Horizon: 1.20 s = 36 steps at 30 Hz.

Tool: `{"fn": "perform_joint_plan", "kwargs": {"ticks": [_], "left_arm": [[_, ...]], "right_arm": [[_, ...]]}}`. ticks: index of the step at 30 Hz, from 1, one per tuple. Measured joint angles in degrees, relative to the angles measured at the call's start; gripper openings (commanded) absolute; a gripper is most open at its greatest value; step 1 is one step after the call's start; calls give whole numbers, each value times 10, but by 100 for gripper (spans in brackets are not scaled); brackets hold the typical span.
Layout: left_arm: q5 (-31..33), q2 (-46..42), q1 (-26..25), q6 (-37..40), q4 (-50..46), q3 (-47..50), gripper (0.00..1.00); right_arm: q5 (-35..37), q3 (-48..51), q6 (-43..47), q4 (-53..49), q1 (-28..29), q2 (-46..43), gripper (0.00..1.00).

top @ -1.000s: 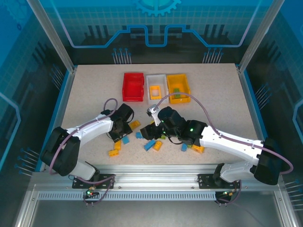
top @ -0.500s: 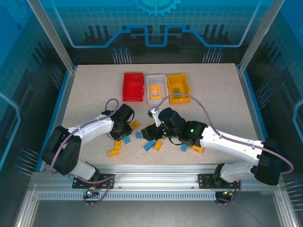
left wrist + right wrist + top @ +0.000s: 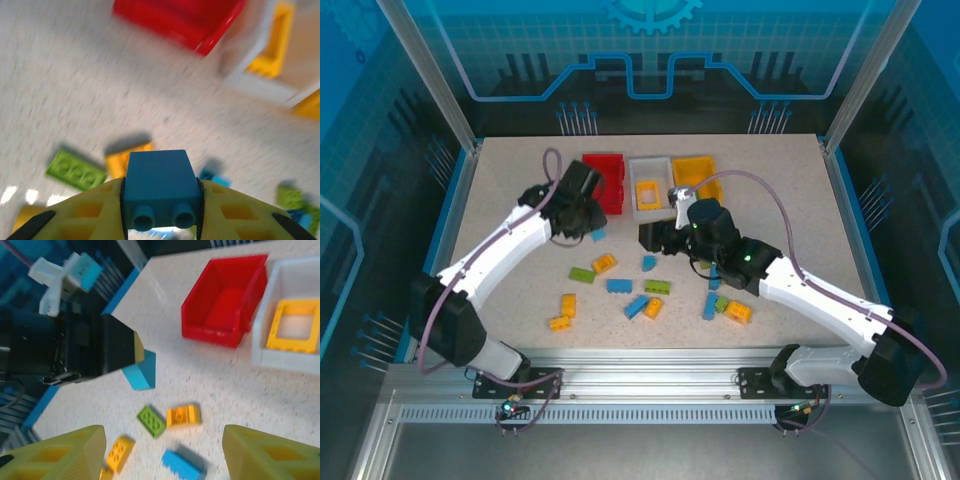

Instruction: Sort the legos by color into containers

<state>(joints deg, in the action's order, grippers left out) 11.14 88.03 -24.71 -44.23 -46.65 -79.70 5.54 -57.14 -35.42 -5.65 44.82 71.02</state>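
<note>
My left gripper carries the blue lego outward over the near side of the red container next and releases it. The container, empty of other colors, stands outward.
My left gripper is shut on a blue lego, held off the table just in front of the red container. The same blue lego shows in the right wrist view. My right gripper hovers open in front of the white container, nothing between its fingers. A yellow frame piece lies in the white container. The yellow-orange container stands to the right of it. Several blue, green and orange legos lie loose on the table, among them a green lego and an orange lego.
The loose bricks spread across the middle and near part of the table, from an orange pair at the left to an orange brick at the right. Blue rails edge the table. The three bins stand side by side at the back centre.
The left gripper shut on the blue lego and carried it up and back toward the red container. The right gripper left the pile and moved back toward the white container, still open.
</note>
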Motion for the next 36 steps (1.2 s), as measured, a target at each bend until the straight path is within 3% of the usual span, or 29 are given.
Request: {"fn": "perform_joint_plan", "kwargs": {"ticks": [9, 15, 20, 25, 36], "left_arm": [[3, 241, 67, 163, 28, -240, 27], [6, 343, 90, 223, 62, -291, 30], [6, 384, 102, 242, 86, -298, 34], [0, 396, 103, 247, 95, -308, 46], [-11, 388, 102, 247, 97, -303, 51]], "right_arm": [[-5, -97, -16, 63, -32, 121, 64], [-17, -108, -19, 72, -37, 147, 64], [-28, -108, -23, 73, -41, 149, 64], [-33, -106, -25, 71, -41, 149, 65], [8, -77, -37, -5, -47, 128, 65]]}}
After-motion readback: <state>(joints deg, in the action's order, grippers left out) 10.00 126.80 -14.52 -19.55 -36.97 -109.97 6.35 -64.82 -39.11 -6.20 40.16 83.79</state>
